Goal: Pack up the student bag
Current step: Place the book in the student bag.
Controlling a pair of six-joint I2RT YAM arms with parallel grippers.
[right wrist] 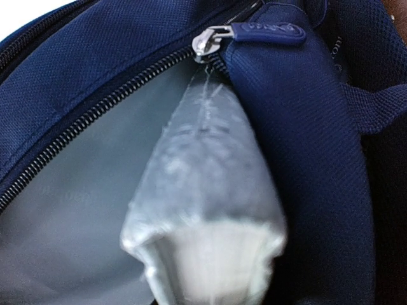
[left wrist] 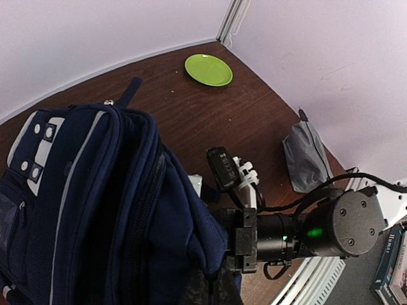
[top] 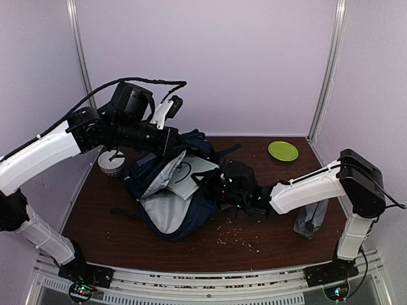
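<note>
My right gripper will push deeper through the bag's opening (top: 165, 196), along its grey lining, and release the book, because the white book (top: 189, 171) still sticks partly out.
The navy student bag (top: 168, 197) lies open in the middle of the table, its light grey lining (top: 166, 213) facing up. My left gripper (top: 173, 141) is shut on the bag's upper rim and holds it up; in the left wrist view the navy fabric (left wrist: 114, 210) fills the left half. My right gripper (top: 214, 184) is at the bag's mouth, shut on a white book (top: 189, 171) that lies partly inside. In the right wrist view the plastic-wrapped book (right wrist: 206, 210) points into the grey lining below the zip pull (right wrist: 213, 38); my fingers are hidden there.
A green plate (top: 283, 150) sits at the back right. A grey zip pouch (top: 310, 219) lies near the right arm's base. A white round container (top: 112, 165) stands left of the bag. Crumbs (top: 238, 236) are scattered in front of the bag.
</note>
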